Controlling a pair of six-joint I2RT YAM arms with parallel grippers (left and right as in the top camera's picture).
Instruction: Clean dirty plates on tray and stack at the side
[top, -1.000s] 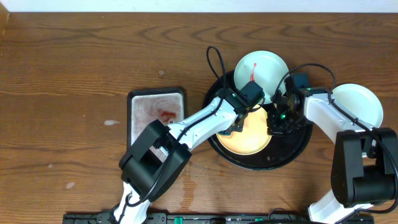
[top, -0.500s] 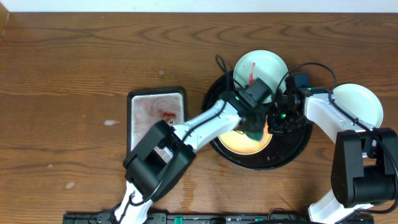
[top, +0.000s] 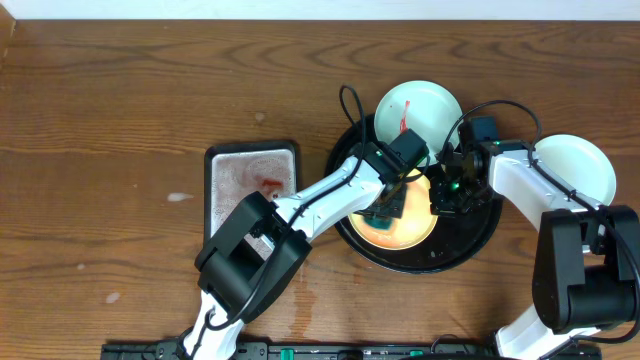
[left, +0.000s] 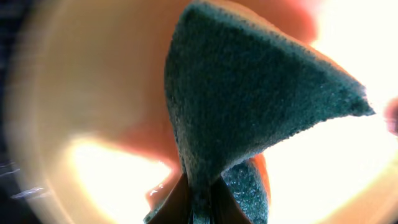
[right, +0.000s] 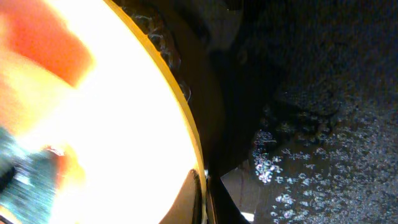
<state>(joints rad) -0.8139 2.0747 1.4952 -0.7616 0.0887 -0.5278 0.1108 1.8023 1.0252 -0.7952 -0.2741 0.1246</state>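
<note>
I should lift my left gripper off the yellow plate and drop the sponge onto the small grey tray (top: 248, 191), which has room because it is empty except for a red stain.
The yellow plate (top: 400, 228) lies in the round black tray (top: 470, 240), with red sauce on it. My left gripper (top: 392, 205) is shut on a green sponge (left: 249, 118) and presses it onto the yellow plate (left: 81, 155). My right gripper (top: 440, 195) is shut on the yellow plate's right rim (right: 186, 118) over the wet tray (right: 311, 93). A mint-blue plate (top: 425, 108) with a red smear sits at the tray's far edge. A second pale plate (top: 580, 165) lies on the wooden table (top: 120, 100) to the right of the tray.
A small grey rectangular tray (top: 250, 180) with a red stain lies left of the black tray. The table's far edge runs along the top of the overhead view.
My left gripper with the sponge swept right across the yellow plate, then back left and nearer. My right gripper has stayed on the plate's rim.
</note>
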